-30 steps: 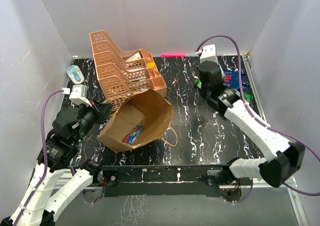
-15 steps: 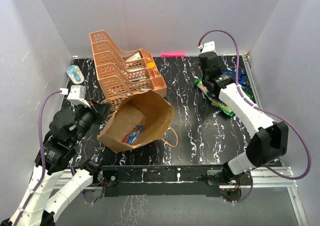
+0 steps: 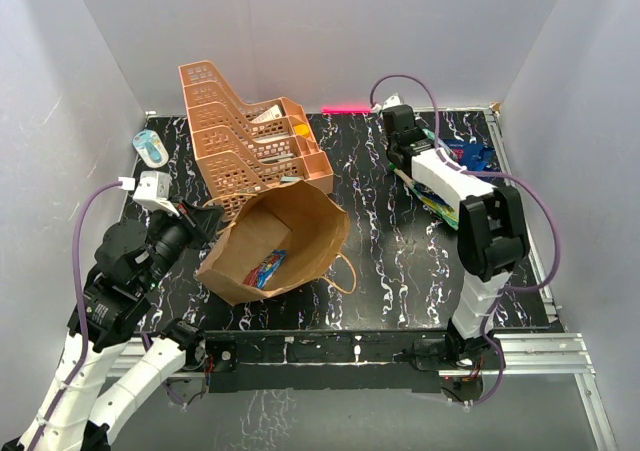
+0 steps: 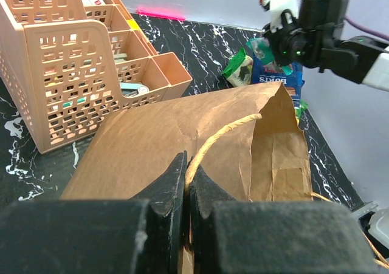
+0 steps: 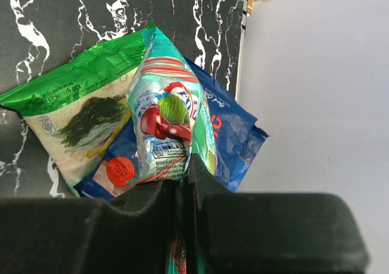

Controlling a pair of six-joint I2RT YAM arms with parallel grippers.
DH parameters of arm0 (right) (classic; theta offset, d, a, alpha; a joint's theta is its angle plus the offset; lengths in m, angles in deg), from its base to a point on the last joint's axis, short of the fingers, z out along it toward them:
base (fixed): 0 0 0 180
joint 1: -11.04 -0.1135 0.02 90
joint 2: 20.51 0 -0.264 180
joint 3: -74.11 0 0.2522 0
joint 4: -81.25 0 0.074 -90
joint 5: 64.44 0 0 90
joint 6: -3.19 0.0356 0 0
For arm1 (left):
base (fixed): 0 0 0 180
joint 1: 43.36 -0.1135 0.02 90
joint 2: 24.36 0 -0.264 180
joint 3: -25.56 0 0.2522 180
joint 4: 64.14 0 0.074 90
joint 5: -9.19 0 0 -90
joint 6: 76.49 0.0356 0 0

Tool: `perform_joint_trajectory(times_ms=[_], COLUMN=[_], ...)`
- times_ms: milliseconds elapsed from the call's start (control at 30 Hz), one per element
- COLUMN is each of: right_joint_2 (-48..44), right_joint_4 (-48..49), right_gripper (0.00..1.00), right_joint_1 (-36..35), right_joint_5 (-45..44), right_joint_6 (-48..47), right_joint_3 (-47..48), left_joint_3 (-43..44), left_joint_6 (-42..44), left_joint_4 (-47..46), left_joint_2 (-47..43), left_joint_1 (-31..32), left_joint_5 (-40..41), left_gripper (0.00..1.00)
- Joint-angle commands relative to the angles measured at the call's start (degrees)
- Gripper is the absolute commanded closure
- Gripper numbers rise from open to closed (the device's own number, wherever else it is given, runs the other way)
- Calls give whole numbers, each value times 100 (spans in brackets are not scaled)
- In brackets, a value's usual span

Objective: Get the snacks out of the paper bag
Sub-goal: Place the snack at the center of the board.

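Note:
My right gripper is holding the teal and red packet and will lower it toward the green seaweed packet (image 5: pixel 79 104) and blue chip bag (image 5: pixel 234 134). Then it will release the packet.
The brown paper bag (image 3: pixel 285 233) lies on its side left of centre, its mouth open toward the near edge. One colourful snack packet (image 3: pixel 265 268) lies inside it. My left gripper (image 3: pixel 205 221) is shut on the bag's twine handle (image 4: pixel 225 131), and its jaws (image 4: pixel 186 174) pinch the twine in the left wrist view. My right gripper (image 3: pixel 404 161) at the back right is shut on a teal and red snack packet (image 5: pixel 170 116). This packet hangs over a green seaweed packet (image 5: pixel 79 104) and a blue chip bag (image 5: pixel 234 134) on the table.
The orange mesh tray rack (image 3: pixel 250 136) stands just behind the bag, touching it. A small blue and white object (image 3: pixel 152 148) lies at the back left. White walls close in the table on three sides; the right wall (image 5: pixel 316 104) is close to the snack pile.
My right arm has swung back and to the left with the teal packet, folding in over the back-right snack pile. The left arm and the bag have stayed put.

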Motion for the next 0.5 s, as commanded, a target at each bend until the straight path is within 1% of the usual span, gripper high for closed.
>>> perform_joint_trajectory(times_ms=[0, 167, 367, 467], right_joint_2=[298, 638, 873, 974], right_joint_4=[1286, 2162, 2779, 2852], right_gripper=[92, 92, 92, 92], right_joint_1=[-25, -88, -112, -118], right_joint_5=[-572, -890, -1065, -993], right_joint_6=[-1236, -1731, -1965, -1880], right_joint_3=[-9, -529, -1067, -1190], left_joint_3=[24, 28, 45, 43], left_joint_6=[-49, -75, -89, -93], left_joint_4=[-144, -100, -40, -30], left_joint_2=[-60, -88, -132, -151], left_joint_1=[13, 13, 13, 13], left_joint_5=[-100, -79, -72, -86], left_gripper=[100, 100, 100, 100])
